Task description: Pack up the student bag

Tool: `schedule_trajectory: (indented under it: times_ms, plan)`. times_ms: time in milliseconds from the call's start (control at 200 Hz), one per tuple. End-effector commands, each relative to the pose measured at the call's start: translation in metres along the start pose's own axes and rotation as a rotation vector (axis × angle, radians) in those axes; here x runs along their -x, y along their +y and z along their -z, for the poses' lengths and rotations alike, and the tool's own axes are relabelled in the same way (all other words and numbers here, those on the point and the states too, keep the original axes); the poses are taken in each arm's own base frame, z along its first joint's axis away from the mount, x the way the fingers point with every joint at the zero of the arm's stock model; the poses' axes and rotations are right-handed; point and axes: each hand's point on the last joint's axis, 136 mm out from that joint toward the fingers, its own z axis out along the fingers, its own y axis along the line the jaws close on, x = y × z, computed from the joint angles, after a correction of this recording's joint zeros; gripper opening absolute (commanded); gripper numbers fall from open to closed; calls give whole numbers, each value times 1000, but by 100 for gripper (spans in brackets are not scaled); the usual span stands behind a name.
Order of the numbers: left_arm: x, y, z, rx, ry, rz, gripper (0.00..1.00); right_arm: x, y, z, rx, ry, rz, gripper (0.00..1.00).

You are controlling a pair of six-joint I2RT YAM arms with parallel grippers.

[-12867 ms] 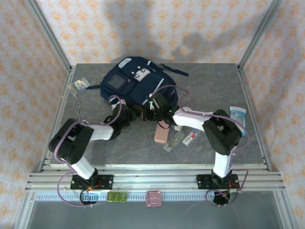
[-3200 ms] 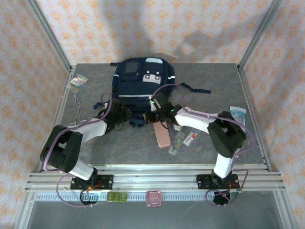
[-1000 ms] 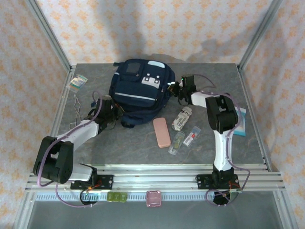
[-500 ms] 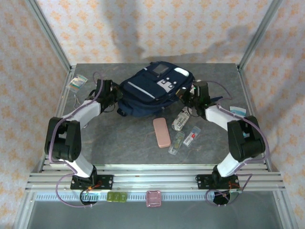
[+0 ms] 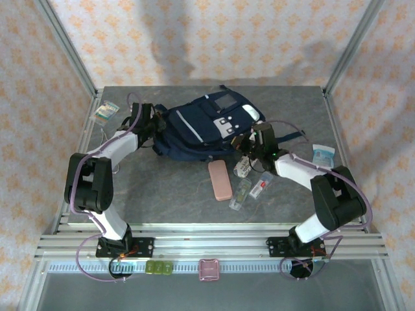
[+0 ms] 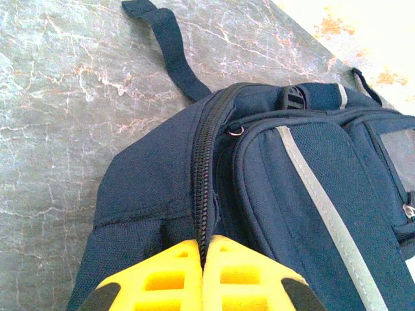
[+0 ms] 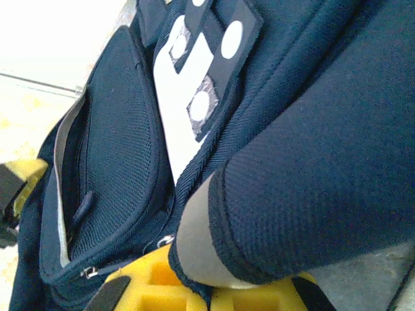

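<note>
Next, my left gripper moves the pinched fabric at the zipper slightly outward, then releases it, since my right gripper holds the bag's other end.
The navy student bag (image 5: 194, 133) lies on its back in the middle of the table, grey stripe and light patches facing up. My left gripper (image 5: 148, 124) is at its left end, shut on the fabric along the main zipper (image 6: 201, 162); the yellow fingers (image 6: 162, 275) press together there. My right gripper (image 5: 249, 144) is at the bag's right end, shut on a padded navy edge with a grey lining (image 7: 207, 246). The mesh front pocket (image 7: 117, 162) and white patch (image 7: 178, 110) fill the right wrist view.
A pink case (image 5: 220, 179), a white tube (image 5: 242, 166) and two clear packets (image 5: 241, 192) (image 5: 262, 184) lie in front of the bag. A blue-white packet (image 5: 322, 155) sits at the right edge and a small packet (image 5: 106, 111) at the far left.
With both grippers holding it, the bag has turned further clockwise. The right gripper moved right and farther back, then a little left and nearer; the left gripper moved left and farther back.
</note>
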Motion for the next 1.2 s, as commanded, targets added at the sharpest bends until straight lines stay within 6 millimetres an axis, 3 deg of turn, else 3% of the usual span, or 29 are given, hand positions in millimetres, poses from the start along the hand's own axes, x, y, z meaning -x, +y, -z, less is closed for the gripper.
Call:
schedule_trajectory:
  times_ms: [0, 150, 200, 250, 340, 400, 541, 641, 761, 861, 976, 1196]
  plan:
    - [47, -26, -1, -62, -136, -67, 0, -10, 46, 12, 148, 31, 81, 0]
    - [59, -30, -14, -46, -142, -99, 0, -34, 53, 4, 158, 96, 114, 4]
    - [62, -32, -14, -42, -140, -104, 0, -46, 55, 2, 153, 136, 143, 10]
    - [64, -32, -11, -40, -145, -104, 0, -58, 52, -1, 124, 181, 190, 23]
    - [61, -32, 2, -48, -154, -101, 30, -67, 37, 2, 46, 221, 244, 37]
    - [58, -32, 12, -59, -157, -100, 43, -69, 30, 10, 15, 223, 274, 43]
    - [44, -36, 37, -110, -147, -76, 48, -60, 31, 27, -28, 198, 335, 40]
    - [23, -39, 49, -143, -120, -68, 49, -47, 50, 32, 12, 168, 355, 36]
    - [-16, -49, 61, -157, -57, -110, 48, -31, 74, 31, 75, 137, 367, 35]
    - [-52, -56, 70, -167, -21, -107, 48, -20, 83, 14, 81, 143, 354, 38]
    - [-88, -60, 76, -186, 12, -100, 48, -10, 76, -19, 40, 156, 315, 44]
    - [-122, -58, 72, -182, 5, -112, 48, -11, 61, -78, 35, 238, 216, 44]
